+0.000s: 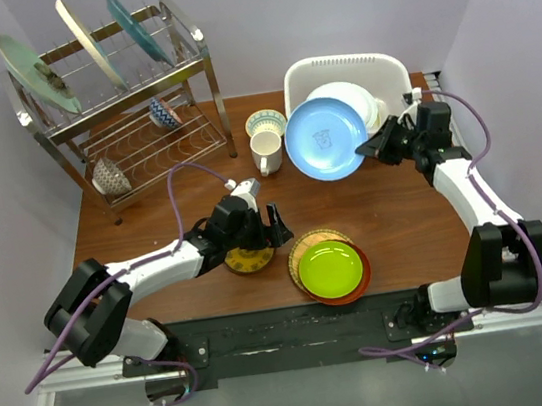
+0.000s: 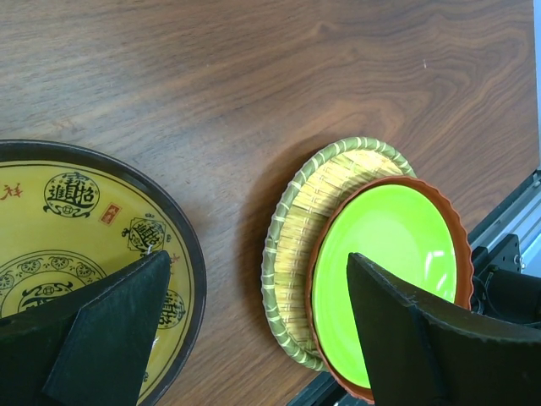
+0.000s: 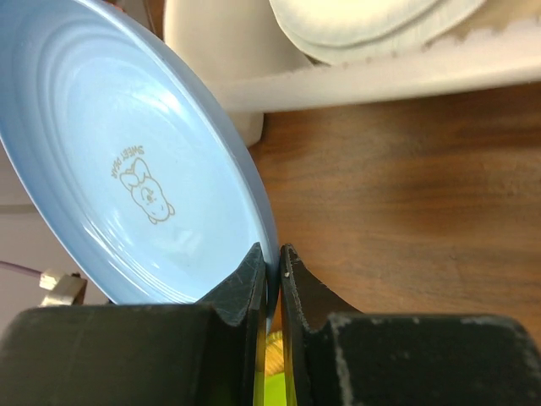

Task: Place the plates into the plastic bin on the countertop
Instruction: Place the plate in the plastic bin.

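Observation:
Next, my right gripper moves outward past the bin's near side, then down onto the white plates to let go of the light blue plate [image 1: 325, 139], which hangs short of the bin.
My right gripper [image 1: 376, 145] is shut on the rim of a light blue plate [image 1: 325, 139], held tilted above the countertop [image 1: 404, 215] in front of the white plastic bin [image 1: 343, 67]. It also shows in the right wrist view [image 3: 144, 169], pinched between the fingers [image 3: 245, 283]. White and cream plates [image 1: 353, 101] lie in the bin [image 3: 338, 80]. My left gripper [image 1: 272, 225] is open, above bare wood between a yellow patterned plate [image 2: 68, 254] and a stack: lime green plate [image 2: 385, 262] on a red-orange plate [image 2: 461, 245] on a yellow woven plate [image 2: 296, 245].
A metal wire dish rack [image 1: 127, 112] stands back left with three plates on edge and small bowls. A white mug [image 1: 266, 151] and a patterned bowl [image 1: 266, 122] stand between the rack and the bin. The countertop's near edge runs just in front of the stack [image 1: 331, 270].

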`<state>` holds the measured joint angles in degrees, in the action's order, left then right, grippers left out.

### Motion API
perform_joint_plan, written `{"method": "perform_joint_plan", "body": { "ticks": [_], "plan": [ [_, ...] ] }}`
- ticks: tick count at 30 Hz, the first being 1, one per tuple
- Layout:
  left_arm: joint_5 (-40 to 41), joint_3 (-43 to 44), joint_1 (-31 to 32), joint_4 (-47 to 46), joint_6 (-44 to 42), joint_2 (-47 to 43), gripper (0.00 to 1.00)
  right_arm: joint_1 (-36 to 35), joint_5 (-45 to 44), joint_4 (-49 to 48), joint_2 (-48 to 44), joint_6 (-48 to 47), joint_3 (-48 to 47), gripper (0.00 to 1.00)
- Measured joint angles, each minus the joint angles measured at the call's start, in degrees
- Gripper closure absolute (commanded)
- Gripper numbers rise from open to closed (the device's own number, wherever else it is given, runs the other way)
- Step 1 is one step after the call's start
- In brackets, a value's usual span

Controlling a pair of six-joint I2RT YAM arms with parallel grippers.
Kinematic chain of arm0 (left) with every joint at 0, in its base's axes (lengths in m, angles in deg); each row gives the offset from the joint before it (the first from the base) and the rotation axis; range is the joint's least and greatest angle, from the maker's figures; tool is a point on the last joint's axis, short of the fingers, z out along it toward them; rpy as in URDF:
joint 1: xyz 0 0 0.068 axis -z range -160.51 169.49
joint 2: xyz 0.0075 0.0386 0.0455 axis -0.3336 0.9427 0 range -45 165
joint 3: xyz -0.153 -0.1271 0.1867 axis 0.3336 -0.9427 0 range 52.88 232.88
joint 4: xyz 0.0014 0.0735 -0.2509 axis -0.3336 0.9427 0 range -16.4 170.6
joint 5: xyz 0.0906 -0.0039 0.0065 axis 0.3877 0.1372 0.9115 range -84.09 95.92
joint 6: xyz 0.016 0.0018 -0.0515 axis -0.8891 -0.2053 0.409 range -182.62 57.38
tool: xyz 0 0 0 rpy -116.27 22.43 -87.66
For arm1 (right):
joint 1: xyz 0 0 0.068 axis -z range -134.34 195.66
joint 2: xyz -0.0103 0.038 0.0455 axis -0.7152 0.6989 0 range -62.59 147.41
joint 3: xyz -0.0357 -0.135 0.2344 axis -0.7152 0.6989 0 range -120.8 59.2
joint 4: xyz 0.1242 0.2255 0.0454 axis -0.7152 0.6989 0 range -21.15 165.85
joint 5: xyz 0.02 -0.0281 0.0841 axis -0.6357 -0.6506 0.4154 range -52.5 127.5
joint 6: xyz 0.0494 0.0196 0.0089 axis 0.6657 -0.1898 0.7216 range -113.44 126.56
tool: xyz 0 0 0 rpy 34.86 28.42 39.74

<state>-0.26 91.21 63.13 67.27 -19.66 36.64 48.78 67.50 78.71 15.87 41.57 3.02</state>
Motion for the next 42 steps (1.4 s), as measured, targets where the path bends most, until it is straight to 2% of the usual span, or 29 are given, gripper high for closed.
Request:
{"method": "perform_joint_plan", "body": {
  "ticks": [10,23,33,42],
  "plan": [
    [0.0,0.0,0.0,0.0,0.0,0.8,0.1,0.0,-0.5,0.0,5.7,1.1,-10.4,1.0],
    [0.0,0.0,0.0,0.4,-0.3,2.1,0.1,0.0,-2.7,0.2,13.0,2.6,-16.0,1.0],
    [0.0,0.0,0.0,1.7,-0.8,2.2,0.11,0.0,-5.5,2.2,21.0,3.4,-25.5,1.0],
    [0.4,0.0,0.0,2.3,-0.8,2.2,0.11,1.0,-8.3,3.4,26.2,4.3,-30.4,1.0]
  ]
}}
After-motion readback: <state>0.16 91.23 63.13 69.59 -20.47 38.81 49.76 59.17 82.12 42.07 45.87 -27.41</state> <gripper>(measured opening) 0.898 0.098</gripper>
